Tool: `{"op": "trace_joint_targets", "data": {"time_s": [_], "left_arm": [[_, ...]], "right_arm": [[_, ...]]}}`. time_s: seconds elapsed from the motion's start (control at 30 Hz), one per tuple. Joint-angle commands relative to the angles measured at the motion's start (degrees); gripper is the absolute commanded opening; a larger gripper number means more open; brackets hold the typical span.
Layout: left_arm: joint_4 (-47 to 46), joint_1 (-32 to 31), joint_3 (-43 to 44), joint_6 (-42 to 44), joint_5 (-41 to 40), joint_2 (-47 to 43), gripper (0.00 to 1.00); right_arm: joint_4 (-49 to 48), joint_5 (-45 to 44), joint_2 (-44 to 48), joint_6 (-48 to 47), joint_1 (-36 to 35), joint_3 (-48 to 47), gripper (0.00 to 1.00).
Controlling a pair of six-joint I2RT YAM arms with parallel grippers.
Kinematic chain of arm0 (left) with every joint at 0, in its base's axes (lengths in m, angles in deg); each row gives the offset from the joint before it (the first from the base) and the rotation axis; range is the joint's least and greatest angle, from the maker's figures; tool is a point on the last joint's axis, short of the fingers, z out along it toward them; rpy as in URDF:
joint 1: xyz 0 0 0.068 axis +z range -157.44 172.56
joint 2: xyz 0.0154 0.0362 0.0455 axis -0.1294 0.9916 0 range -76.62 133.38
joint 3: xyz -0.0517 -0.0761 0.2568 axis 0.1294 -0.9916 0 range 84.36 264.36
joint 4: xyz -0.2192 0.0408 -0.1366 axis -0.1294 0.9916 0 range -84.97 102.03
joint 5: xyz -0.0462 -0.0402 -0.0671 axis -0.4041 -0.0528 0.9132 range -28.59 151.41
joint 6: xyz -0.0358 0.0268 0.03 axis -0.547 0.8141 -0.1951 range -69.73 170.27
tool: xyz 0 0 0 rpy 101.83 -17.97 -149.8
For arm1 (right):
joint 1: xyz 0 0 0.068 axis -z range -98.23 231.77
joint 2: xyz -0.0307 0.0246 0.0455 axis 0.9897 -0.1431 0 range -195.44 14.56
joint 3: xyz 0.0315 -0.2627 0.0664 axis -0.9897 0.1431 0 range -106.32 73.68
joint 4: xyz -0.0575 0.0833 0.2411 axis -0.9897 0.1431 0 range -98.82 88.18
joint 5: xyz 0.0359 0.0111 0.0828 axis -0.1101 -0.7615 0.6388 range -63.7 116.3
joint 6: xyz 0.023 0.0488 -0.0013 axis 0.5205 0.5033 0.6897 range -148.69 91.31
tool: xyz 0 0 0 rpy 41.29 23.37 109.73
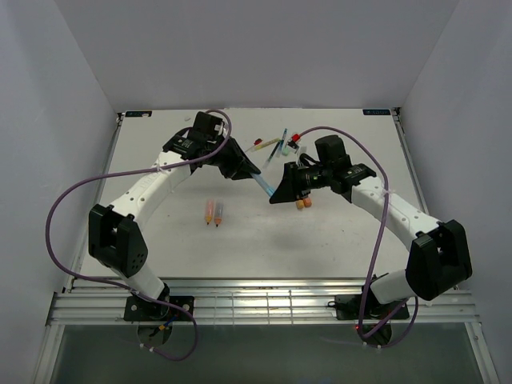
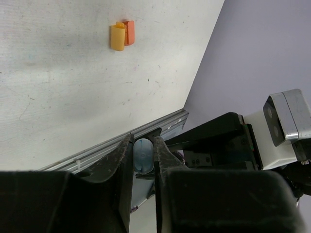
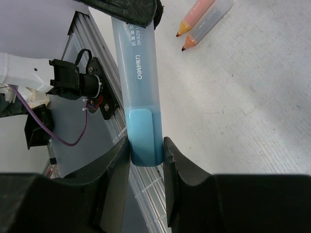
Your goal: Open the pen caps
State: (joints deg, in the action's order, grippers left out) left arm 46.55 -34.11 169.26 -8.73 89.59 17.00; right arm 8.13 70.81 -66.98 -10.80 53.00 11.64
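Note:
My left gripper needs to pull away from the blue cap next, turn and bring the blue pen's body down onto bare tabletop beside the uncapped pink and grey pens, and let go, since those lie together.
A blue pen (image 1: 264,186) hangs in the air between my two grippers. My left gripper (image 1: 253,170) is shut on the end of its translucent barrel (image 2: 143,154). My right gripper (image 1: 278,195) is shut on the blue cap (image 3: 145,136), which sits on the barrel (image 3: 136,63). In the wrist views the left gripper (image 2: 143,145) and right gripper (image 3: 146,151) both pinch the pen tightly. Two orange caps (image 1: 303,203) lie loose on the table and also show in the left wrist view (image 2: 121,35). Two uncapped pens (image 1: 213,212), one pink and one grey, lie left of centre.
Several more pens, pale green and red among them (image 1: 276,146), lie at the back of the white table (image 1: 344,240). A metal rail (image 1: 256,300) runs along the near edge. The pink and grey pens also show in the right wrist view (image 3: 204,17).

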Motion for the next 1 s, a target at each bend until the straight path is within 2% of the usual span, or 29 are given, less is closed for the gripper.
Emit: {"op": "trace_joint_targets", "data": {"time_s": [0.0, 0.23, 0.4, 0.5, 0.57, 0.67, 0.83, 0.97], "left_arm": [[-1.17, 0.74, -0.53, 0.38, -2.42, -3.89, 0.00], [-13.20, 9.09, -4.31, -0.15, -2.17, -3.54, 0.00], [-13.92, 15.06, -1.41, 3.54, -0.24, -1.08, 0.00], [-14.18, 16.31, 0.43, 6.26, 2.04, 0.32, 0.00], [-8.68, 15.96, 5.78, 11.50, 4.50, 4.78, 0.00], [3.72, 11.23, 12.72, 21.25, 2.15, 8.58, 0.00], [15.67, 4.02, 13.36, 27.53, -10.94, 10.00, 0.00], [19.56, 0.84, 12.40, 29.91, -18.15, 10.09, 0.00]], "right_arm": [[0.45, -3.37, 1.28, 0.39, -0.93, -1.86, 0.08], [0.28, -6.55, 9.19, 1.35, -1.99, 10.00, 0.08], [-0.60, -6.89, 15.16, 2.94, -2.07, 18.34, 0.08], [-0.60, -7.68, 17.54, 3.29, -2.07, 20.29, 0.08], [-0.25, -11.98, 17.99, 3.55, -2.07, 20.38, 0.08], [2.64, -17.16, 15.19, 2.77, -1.37, 16.70, 0.08], [10.88, -24.63, 6.58, 0.67, 2.40, 5.30, 0.08], [15.29, -26.14, -0.36, -0.75, 6.35, -1.66, 0.08]]}}
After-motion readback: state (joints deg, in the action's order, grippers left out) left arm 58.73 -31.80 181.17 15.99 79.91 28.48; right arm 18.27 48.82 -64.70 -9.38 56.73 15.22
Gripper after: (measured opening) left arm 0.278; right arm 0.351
